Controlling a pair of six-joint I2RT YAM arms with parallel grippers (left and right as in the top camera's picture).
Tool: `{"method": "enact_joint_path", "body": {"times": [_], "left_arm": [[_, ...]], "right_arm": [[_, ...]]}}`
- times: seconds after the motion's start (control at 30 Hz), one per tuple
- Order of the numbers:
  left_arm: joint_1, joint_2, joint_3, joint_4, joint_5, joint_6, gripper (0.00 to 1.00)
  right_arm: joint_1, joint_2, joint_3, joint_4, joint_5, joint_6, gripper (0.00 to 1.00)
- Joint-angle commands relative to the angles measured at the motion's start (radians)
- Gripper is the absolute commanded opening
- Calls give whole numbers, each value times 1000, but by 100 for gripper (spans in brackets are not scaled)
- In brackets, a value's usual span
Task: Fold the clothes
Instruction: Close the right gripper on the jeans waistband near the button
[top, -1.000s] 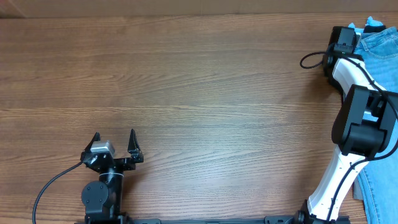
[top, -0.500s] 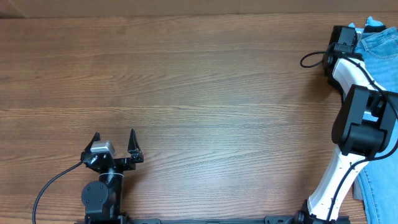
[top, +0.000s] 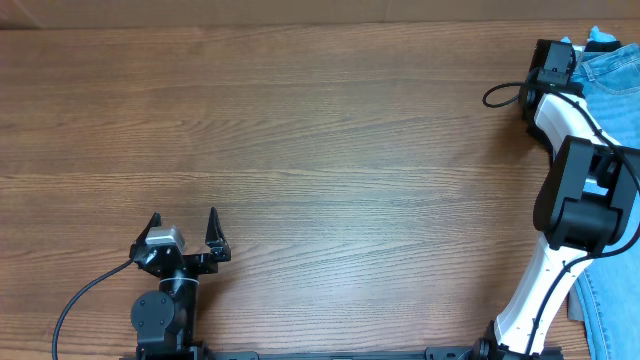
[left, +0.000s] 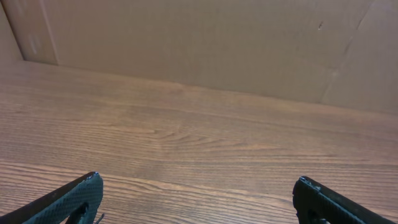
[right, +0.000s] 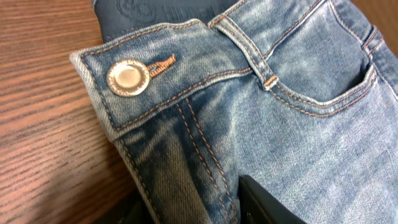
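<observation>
My right gripper stays low in place next and closes its fingers onto the denim fold near the waist button, since the fold already lies between them.
The light-blue denim jeans (top: 612, 72) lie at the table's far right edge, and more denim (top: 605, 310) shows at the bottom right. In the right wrist view the jeans (right: 286, 112) fill the frame, with the waist button (right: 127, 76) and a front pocket. My right gripper (right: 193, 208) has a fold of denim below the button between its fingers. In the overhead view it (top: 572, 60) is at the jeans' left edge. My left gripper (top: 183, 222) is open and empty at the front left, and its two fingers (left: 198, 186) are spread above bare wood.
A sky-blue garment (top: 600, 38) peeks out behind the jeans at the far right corner. Dark grey fabric (right: 161, 11) lies just beyond the waistband. The wooden table (top: 320, 150) stretches between the arms. A cardboard wall (left: 199, 43) stands behind it.
</observation>
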Motion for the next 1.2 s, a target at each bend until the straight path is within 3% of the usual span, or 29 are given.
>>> {"method": "enact_joint_path", "body": {"times": [0.0, 0.3, 0.53, 0.57, 0.67, 0.7, 1.17], "left_arm": [[6, -10, -3, -1, -3, 19, 100], [6, -10, -3, -1, -3, 19, 100], [6, -10, -3, -1, -3, 19, 100], [6, -10, -3, -1, -3, 19, 100], [6, -10, -3, -1, -3, 19, 100], [6, -10, -3, -1, -3, 19, 100], [6, -10, -3, -1, -3, 19, 100]], "right_arm": [[-3, 3, 40, 32, -5, 11, 37], [-3, 3, 40, 28, 0, 11, 31], [-3, -12, 40, 28, 0, 14, 43], [-3, -16, 40, 27, -1, 15, 40], [-3, -23, 40, 21, 0, 14, 19], [-3, -25, 40, 17, 0, 15, 18], [10, -97, 40, 2, 52, 37, 16]]}}
